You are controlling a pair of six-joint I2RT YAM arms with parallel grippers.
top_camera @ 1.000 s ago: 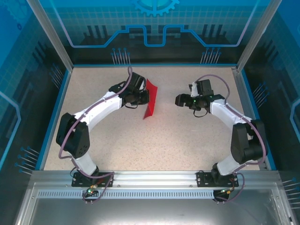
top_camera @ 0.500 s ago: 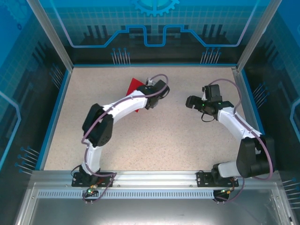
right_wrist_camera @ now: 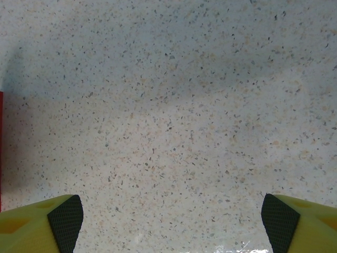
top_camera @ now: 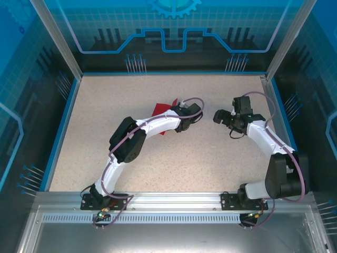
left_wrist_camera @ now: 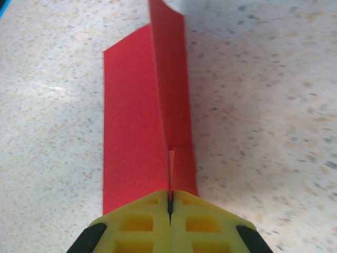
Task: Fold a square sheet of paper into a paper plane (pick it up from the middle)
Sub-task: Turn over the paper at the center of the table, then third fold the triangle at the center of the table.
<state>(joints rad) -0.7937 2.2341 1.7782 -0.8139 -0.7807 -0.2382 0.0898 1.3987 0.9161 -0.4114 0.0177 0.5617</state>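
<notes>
The raised fold (left_wrist_camera: 171, 79) is still standing upright, so my left gripper will next come down to the right of the sheet's flat red side (left_wrist_camera: 131, 142) and let go of the fold's near end there.
The red sheet of paper (left_wrist_camera: 131, 116) lies on the speckled table with a raised centre fold (left_wrist_camera: 171, 79) standing up along its length. My left gripper (left_wrist_camera: 170, 199) is shut on the near end of that fold. From above, the sheet (top_camera: 158, 109) shows partly under the left forearm, with the left gripper (top_camera: 179, 109) at its right side. My right gripper (top_camera: 219, 116) hovers open a short way to the right, apart from the paper, with bare table between its fingers (right_wrist_camera: 63, 216). A red sliver of the sheet (right_wrist_camera: 1, 147) touches the right wrist view's left edge. Yellow gripper fingers show at the bottom of both wrist views.
A blue rim (top_camera: 68, 121) and the enclosure's glass walls bound the table (top_camera: 210, 158). The left arm stretches diagonally across the middle. Bare tabletop lies in front of both grippers and along the far side.
The left arm has stretched farther right, bringing the paper down from hanging upright to resting on the table. The right gripper has drifted slightly right.
</notes>
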